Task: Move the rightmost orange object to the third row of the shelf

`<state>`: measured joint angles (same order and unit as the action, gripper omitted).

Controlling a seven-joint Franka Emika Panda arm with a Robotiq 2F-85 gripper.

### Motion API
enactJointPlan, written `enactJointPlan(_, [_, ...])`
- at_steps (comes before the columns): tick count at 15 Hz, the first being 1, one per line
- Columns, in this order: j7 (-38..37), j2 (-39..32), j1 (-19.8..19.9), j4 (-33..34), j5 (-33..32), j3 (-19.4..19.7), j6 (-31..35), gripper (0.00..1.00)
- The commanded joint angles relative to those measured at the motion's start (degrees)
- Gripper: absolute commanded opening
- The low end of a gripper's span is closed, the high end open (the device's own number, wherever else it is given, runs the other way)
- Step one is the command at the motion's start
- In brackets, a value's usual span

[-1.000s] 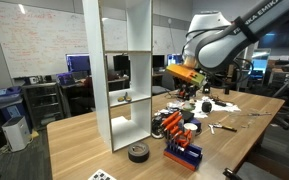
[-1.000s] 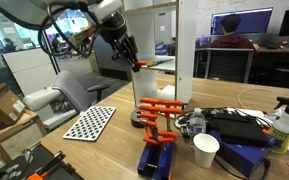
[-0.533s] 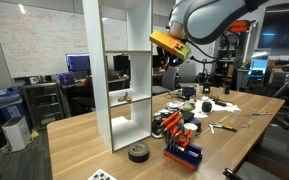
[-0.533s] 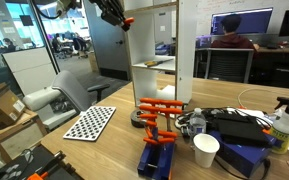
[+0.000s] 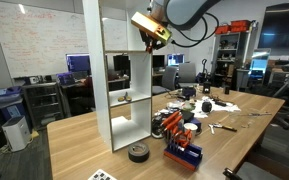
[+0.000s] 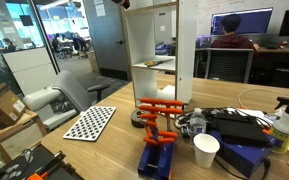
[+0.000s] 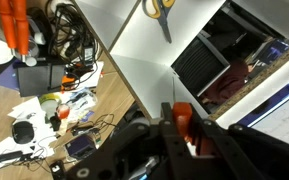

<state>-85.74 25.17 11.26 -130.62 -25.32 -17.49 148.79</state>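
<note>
My gripper moves in through the shelf's open side next, over the third-row board, to release the small orange tool, because it still hangs outside the shelf.
My gripper (image 5: 151,30) is shut on the small orange tool (image 7: 182,117), which shows between the fingers in the wrist view. I hold it high, level with the upper part of the tall white shelf (image 5: 90,70) and just in front of its open side. In an exterior view only the tip of the gripper (image 6: 120,3) shows at the top edge, left of the shelf's upper part (image 6: 187,50). The wrist view looks down along the shelf's white panel (image 7: 134,55). Scissors (image 7: 162,12) lie on a lower board.
A blue rack (image 5: 181,153) with orange tools stands on the wooden table by the shelf's foot, and it also shows in an exterior view (image 6: 156,158). A black tape roll (image 5: 137,152), a paper cup (image 6: 206,150), a checkerboard sheet (image 6: 89,122) and cable clutter (image 5: 206,105) lie around.
My arm has risen and swung toward the shelf with the orange tool in the gripper, from mid height to near the shelf's top. It has left most of one exterior view.
</note>
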Motion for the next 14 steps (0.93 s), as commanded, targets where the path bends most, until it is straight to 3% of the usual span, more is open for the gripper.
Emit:
enactJointPlan(1, [-1.46,-7.00,2.71,9.91,-6.15,-2.56,0.36,0.02])
enactJointPlan(9, [-4.36,-18.69,-1.34,25.82,-19.78,-0.94,-1.57,0.02])
enactJointPlan(11, [-3.77,-22.59,-3.81,29.49,-20.88,0.49,-2.38,0.02])
enactJointPlan(14, [0.23,-30.15,-8.06,35.86,-17.67,3.60,-4.59,0.02])
